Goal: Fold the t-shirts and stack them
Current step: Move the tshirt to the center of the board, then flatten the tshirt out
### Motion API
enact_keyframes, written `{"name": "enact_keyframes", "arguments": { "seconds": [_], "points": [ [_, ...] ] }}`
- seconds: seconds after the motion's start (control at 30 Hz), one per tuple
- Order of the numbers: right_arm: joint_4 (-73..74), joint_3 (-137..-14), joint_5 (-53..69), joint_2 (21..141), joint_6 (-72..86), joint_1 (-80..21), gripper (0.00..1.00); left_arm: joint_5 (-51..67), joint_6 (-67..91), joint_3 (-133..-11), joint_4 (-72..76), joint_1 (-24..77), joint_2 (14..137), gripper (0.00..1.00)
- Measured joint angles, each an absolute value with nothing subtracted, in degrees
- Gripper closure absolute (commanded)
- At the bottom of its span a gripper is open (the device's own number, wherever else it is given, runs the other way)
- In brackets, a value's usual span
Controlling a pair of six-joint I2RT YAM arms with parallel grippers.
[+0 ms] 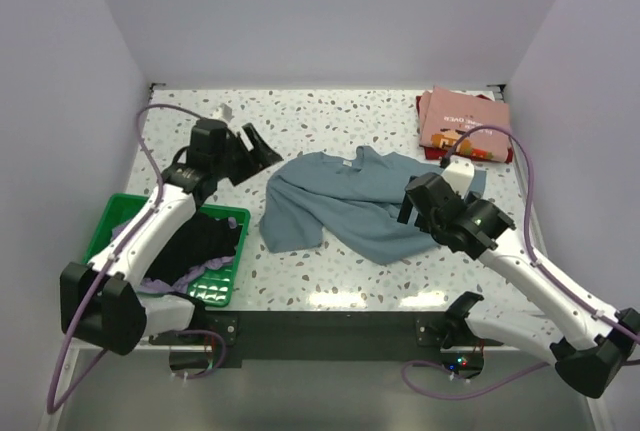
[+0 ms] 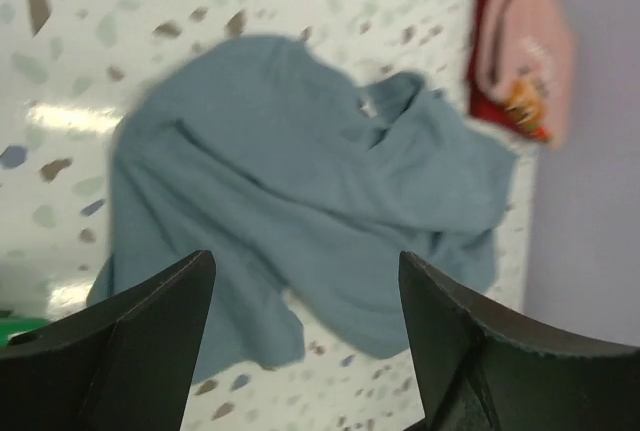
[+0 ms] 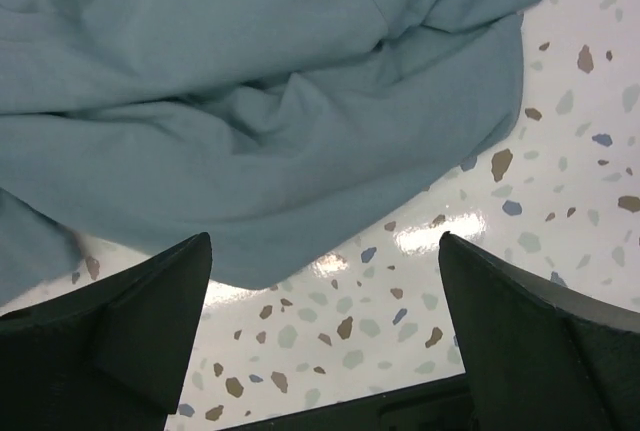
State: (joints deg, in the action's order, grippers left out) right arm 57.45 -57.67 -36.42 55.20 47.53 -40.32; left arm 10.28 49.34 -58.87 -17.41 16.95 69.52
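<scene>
The grey-blue t-shirt's near edge (image 1: 412, 253) (image 3: 345, 236) is below and between the open fingers, with bare tabletop beside it, so I will lower my right gripper with its fingers on both sides of that edge and close it.
A grey-blue t-shirt (image 1: 345, 201) lies crumpled and unfolded mid-table, also filling the left wrist view (image 2: 300, 171) and the right wrist view (image 3: 250, 101). At the back right a folded pink t-shirt (image 1: 465, 121) rests on a dark red one (image 1: 431, 153); both show in the left wrist view as pink (image 2: 525, 51) over dark red (image 2: 485, 81). My left gripper (image 1: 258, 148) (image 2: 305, 261) is open above the table left of the grey-blue shirt, holding nothing. My right gripper (image 1: 415, 213) (image 3: 325, 241) is open over the shirt's near right edge, also with nothing in it.
A green mesh basket (image 1: 215, 291) sits at the near left, holding a black t-shirt (image 1: 200, 236) and a lavender one (image 1: 175, 276). White walls close off the table at the back and both sides. Purple cables loop off both arms.
</scene>
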Motion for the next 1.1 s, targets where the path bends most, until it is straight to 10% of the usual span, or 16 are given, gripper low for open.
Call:
{"name": "enact_keyframes", "arguments": {
  "seconds": [0.8, 1.1],
  "points": [
    [43.3, -38.4, -20.9, 62.0, 51.7, -26.0, 0.02, 7.9, 26.7, -55.5, -24.3, 24.5, 87.4, 0.21],
    [39.4, -35.7, -19.2, 64.1, 52.1, -22.8, 0.20, 12.6, 22.3, -59.1, -21.5, 25.0, 95.7, 0.21]
  ]
}}
